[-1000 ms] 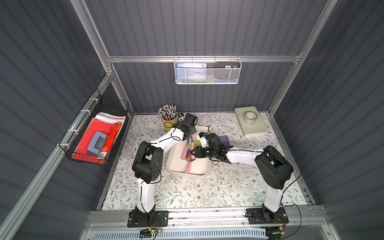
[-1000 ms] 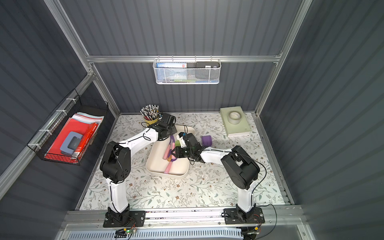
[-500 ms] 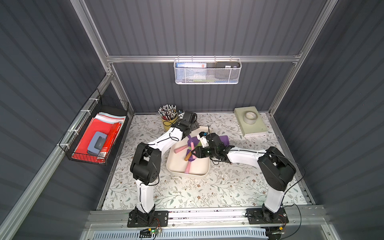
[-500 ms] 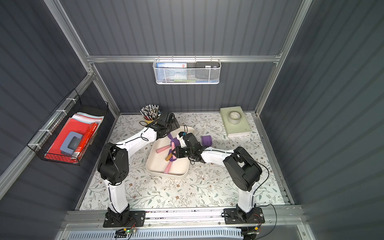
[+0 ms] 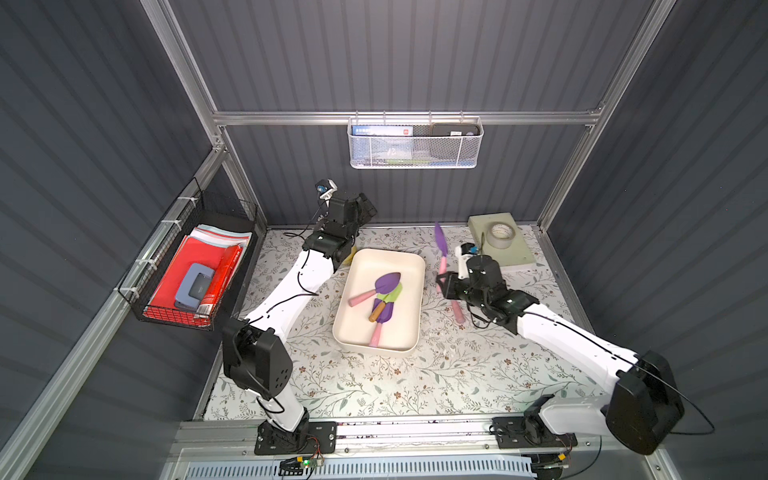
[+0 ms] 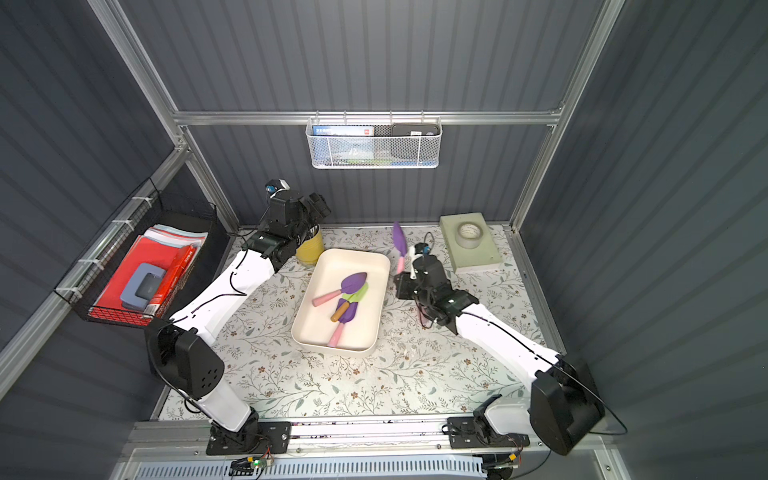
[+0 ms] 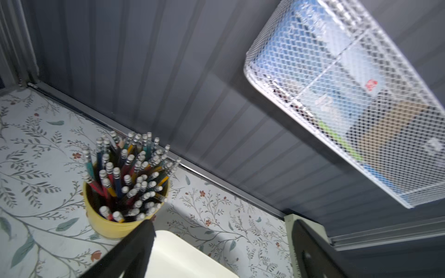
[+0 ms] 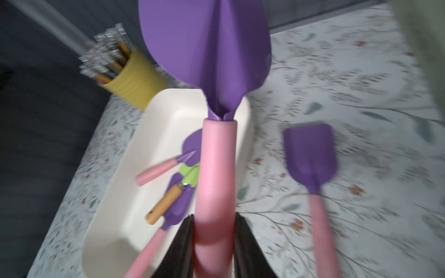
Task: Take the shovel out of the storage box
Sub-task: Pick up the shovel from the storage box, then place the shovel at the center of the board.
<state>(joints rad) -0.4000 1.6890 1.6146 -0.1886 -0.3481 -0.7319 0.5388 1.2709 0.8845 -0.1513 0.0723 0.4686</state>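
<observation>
The robot's right gripper has not yet passed the flat purple shovel on the tabletop, so next it will move down and further away from the box before it releases the pink handle.
The cream-white storage box [image 5: 390,252] [image 6: 353,250] lies mid-table, holding a purple shovel with a pink handle [image 5: 386,283], a green one with a wooden handle [image 5: 391,294] and another purple one [image 5: 380,328]. Just right of the box, my right gripper [image 5: 442,282] [image 8: 214,221] is shut on the pink handle of a purple-bladed shovel [image 5: 439,241] [image 8: 207,48], held upright above the table. My left gripper [image 5: 365,208] [image 7: 224,248] hangs open and empty by the back wall, above the pencil cup.
A flat purple shovel with a pink handle [image 8: 309,154] [image 5: 457,311] lies on the table under my right arm. The yellow pencil cup [image 6: 309,249] stands at the box's back left corner. A green block with a tape roll [image 5: 500,241] sits back right. A white mesh basket [image 5: 413,143] and a black wire basket [image 5: 195,274] hang on the walls.
My left gripper opened and drew back from the box toward the rear wall. My right gripper carried its shovel out of the box and to the right.
</observation>
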